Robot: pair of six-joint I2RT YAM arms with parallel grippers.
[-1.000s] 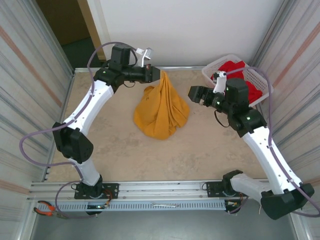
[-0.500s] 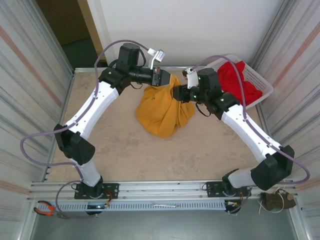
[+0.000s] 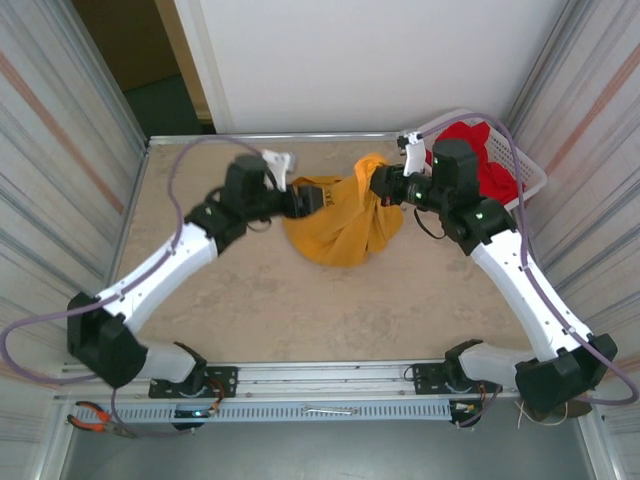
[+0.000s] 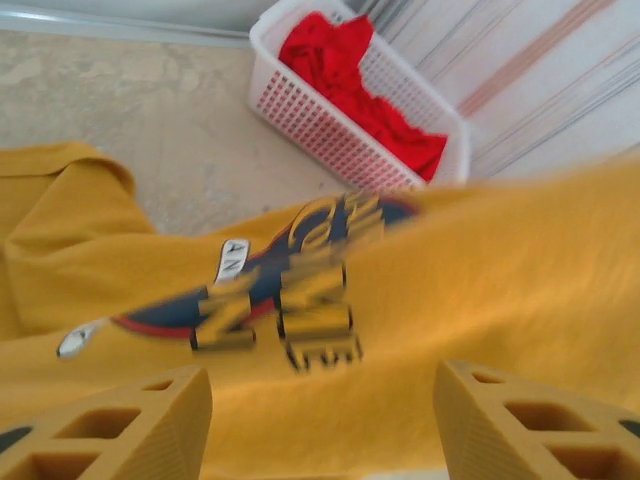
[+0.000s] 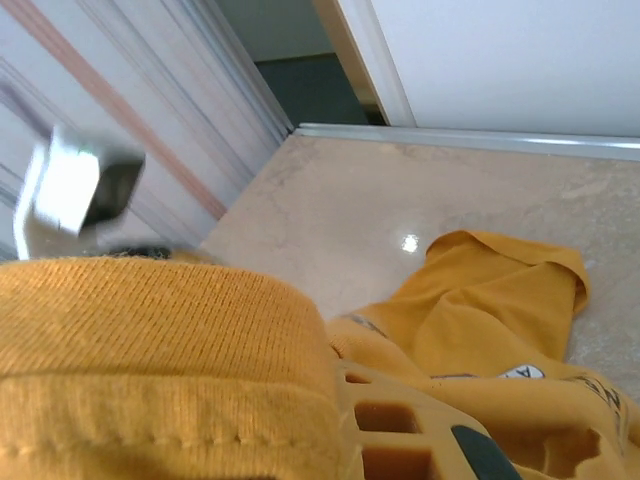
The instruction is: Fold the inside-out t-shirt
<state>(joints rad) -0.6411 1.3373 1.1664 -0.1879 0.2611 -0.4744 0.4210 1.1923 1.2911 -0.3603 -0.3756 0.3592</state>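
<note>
The fold of the t-shirt goes up in my right gripper next, then back and down toward the table together with the rest of the shirt, where it is released.
The t-shirt (image 3: 345, 228) is a mustard-yellow heap at the middle back of the table, its top pulled up to the right. My right gripper (image 3: 383, 185) is shut on a hemmed fold of it; in the right wrist view the cloth (image 5: 150, 340) drapes over my finger (image 5: 400, 430). My left gripper (image 3: 318, 198) is at the heap's left side, open. In the left wrist view its fingers (image 4: 130, 420) stand wide apart with the shirt (image 4: 500, 260) just ahead, a blurred blue and red print (image 4: 290, 290) facing the camera.
A white basket (image 3: 452, 117) holding a bright red garment (image 3: 490, 165) stands at the back right corner, also seen in the left wrist view as the basket (image 4: 330, 140). Corrugated walls close in both sides. Pliers (image 3: 95, 418) lie on the near rail at left.
My left gripper let go of the shirt's peak and dropped back toward the near left. My right gripper reached in, shut on the top of the shirt and drew it right.
</note>
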